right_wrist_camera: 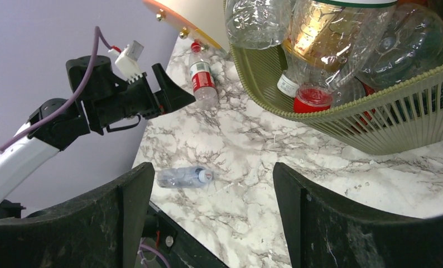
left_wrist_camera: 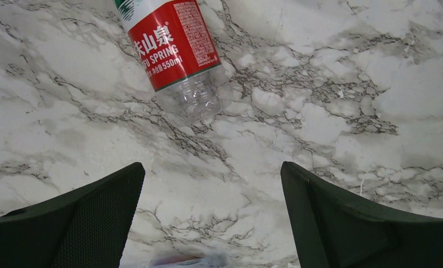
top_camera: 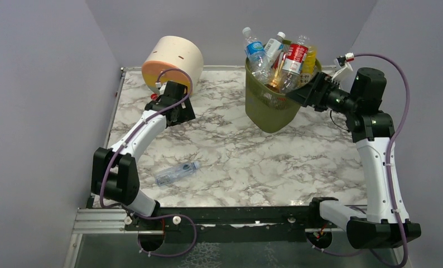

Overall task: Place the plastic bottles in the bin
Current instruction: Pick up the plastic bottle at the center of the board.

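The bottle's cap end is close to the drawer box, but its ribbed base (left_wrist_camera: 194, 102) is clear, so next I need to lower my open left gripper around the bottle there.
The olive-green mesh bin (top_camera: 270, 109) stands at the back of the table, heaped with several plastic bottles (top_camera: 280, 56). It also shows in the right wrist view (right_wrist_camera: 370, 120). A clear bottle with a red label (left_wrist_camera: 174, 47) lies on the marble just ahead of my left gripper (left_wrist_camera: 211, 190), which is open and empty above the table. It also shows in the right wrist view (right_wrist_camera: 201, 81). Another clear bottle (top_camera: 177, 172) lies on its side near the front left. My right gripper (right_wrist_camera: 213, 190) is open and empty beside the bin's right rim (top_camera: 300, 96).
The cream-orange round drawer box (top_camera: 172, 60) stands at the back left, just behind my left gripper (top_camera: 177, 109). Grey walls close in the table on the left, back and right. A metal rail (top_camera: 208, 218) runs along the front edge.
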Controlling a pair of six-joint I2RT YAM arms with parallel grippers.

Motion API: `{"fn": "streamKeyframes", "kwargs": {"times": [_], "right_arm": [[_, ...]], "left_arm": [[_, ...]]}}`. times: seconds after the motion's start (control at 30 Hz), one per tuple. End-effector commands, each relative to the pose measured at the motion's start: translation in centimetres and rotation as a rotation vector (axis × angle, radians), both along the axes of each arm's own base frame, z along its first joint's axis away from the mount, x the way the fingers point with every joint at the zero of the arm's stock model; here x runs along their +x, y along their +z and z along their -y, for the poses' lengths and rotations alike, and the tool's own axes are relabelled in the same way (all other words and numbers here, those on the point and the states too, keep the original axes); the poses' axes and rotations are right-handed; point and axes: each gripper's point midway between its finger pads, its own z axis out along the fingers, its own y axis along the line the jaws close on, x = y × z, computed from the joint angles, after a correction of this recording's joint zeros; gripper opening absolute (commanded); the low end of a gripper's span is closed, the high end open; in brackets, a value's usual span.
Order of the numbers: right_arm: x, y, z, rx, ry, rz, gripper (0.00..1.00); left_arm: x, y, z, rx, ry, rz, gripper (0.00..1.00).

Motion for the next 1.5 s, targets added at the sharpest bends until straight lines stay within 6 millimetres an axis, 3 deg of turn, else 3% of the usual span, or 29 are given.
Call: {"fn": "streamKeyframes", "kwargs": {"times": [0.0,0.5,0.67,0.87,0.93,1.0,1.07,1.13,1.3,1.47], "right_arm": [[-0.3,-0.1,-0.9,0.001,0.056,0.03,0.81],[0.1,-1.8,-1.6,-0.017,0.083,0.001,0.81],[0.3,-2.5,-1.8,-0.023,0.089,-0.012,0.81],[0.5,-3.1,-1.9,-0.026,0.092,-0.025,0.81],[0.6,-3.3,-1.9,-0.027,0.091,-0.028,0.81],[0.7,-3.8,-1.9,-0.023,0.095,-0.041,0.81],[0.7,-4.2,-2.0,-0.019,0.1,-0.048,0.81],[0.6,-4.4,-2.1,-0.018,0.102,-0.05,0.81],[0.4,-4.9,-1.9,-0.032,0.093,-0.055,0.81],[0.4,-5.8,-1.6,-0.066,0.077,-0.066,0.81]], "left_arm": [[2.4,0.2,-1.4,0.039,0.106,0.078,0.99],[4.4,-4.7,-3.2,0.149,0.205,0.041,0.99],[5.2,-6.5,-2.9,0.156,0.209,0.013,0.99],[4.4,-8.2,-3.6,0.172,0.257,-0.016,0.97],[4.3,-8.4,-3.5,0.164,0.254,-0.018,0.92],[4.3,-8.6,-3.3,0.155,0.247,-0.022,0.79],[4.3,-8.6,-3.3,0.153,0.24,-0.024,0.64],[4.2,-8.4,-3.3,0.151,0.233,-0.02,0.59],[2.8,-6.9,-2.0,0.059,0.206,-0.028,0.59],[1.1,-1.9,1.0,-0.155,0.138,0.023,0.57]]}}
